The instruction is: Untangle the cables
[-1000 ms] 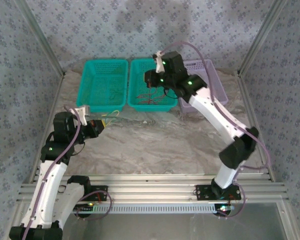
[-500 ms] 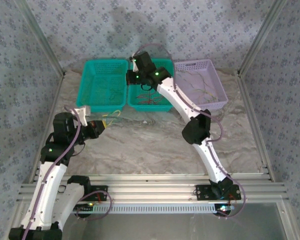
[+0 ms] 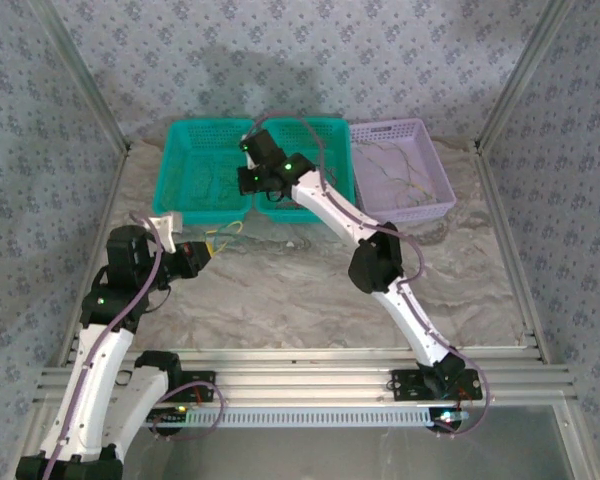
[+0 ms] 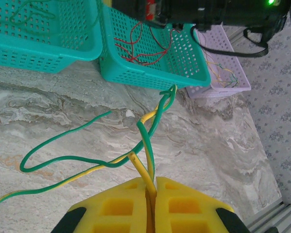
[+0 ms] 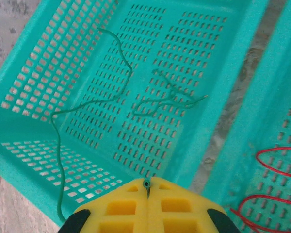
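Note:
I will move my right gripper down toward the teal basket's near corner below next and let go of the thin green cable's tip, because that basket already holds another green cable.
My left gripper (image 4: 151, 183) is shut on a tangled green-and-yellow striped cable (image 4: 63, 158), twisted above the marble table; in the top view it (image 3: 202, 250) hovers at the left, near the baskets' front. My right gripper (image 5: 147, 185) is shut on the tip of a thin green cable over the left teal basket (image 5: 63, 63), where more green cables (image 5: 169, 99) lie. In the top view it (image 3: 242, 180) hangs at that basket's right side. Red cables (image 4: 136, 46) lie in the middle teal basket (image 4: 136, 73).
Three baskets stand in a row at the back: left teal (image 3: 208, 125), middle teal (image 3: 330, 123), lilac (image 3: 390, 125) with thin wires inside. The right arm stretches diagonally across the table's middle. Patterned walls close in both sides.
The right arm has swung left, from above the middle and lilac baskets to the left teal basket. The left arm has stayed still with its cable.

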Motion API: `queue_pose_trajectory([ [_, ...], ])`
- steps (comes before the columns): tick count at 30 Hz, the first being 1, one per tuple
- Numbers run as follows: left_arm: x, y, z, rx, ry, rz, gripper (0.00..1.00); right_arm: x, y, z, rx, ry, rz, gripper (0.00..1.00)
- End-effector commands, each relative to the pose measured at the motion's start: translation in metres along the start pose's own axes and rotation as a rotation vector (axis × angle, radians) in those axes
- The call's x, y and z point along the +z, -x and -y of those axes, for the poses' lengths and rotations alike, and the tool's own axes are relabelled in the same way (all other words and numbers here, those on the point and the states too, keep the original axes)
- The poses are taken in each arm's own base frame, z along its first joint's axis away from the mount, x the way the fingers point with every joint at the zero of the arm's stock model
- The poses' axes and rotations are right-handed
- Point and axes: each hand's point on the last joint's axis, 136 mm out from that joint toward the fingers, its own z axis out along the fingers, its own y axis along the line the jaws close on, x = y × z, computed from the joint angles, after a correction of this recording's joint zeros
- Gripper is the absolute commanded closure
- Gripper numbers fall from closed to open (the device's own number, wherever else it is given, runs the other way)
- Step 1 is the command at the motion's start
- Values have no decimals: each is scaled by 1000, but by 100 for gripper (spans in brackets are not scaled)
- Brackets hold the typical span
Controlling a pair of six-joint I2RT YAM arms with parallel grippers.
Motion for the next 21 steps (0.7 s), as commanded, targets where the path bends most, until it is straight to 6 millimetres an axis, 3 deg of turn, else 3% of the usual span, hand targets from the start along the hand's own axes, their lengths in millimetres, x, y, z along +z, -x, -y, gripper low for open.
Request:
queue_pose_trajectory([
  [1,-4,7,9,47,-29,29,100,11,-7,-5,-72,-24,1,100],
  [9,-4,7,8,48,-26,30,100,31,-23,-6,-85,0,-33,95],
  [16,-4,7,8,50,-24,31,100,31,-22,-11,-115,7,-29,71],
  [21,-4,6,8,50,-20,28,100,11,-5,-23,-144,41,14,52],
])
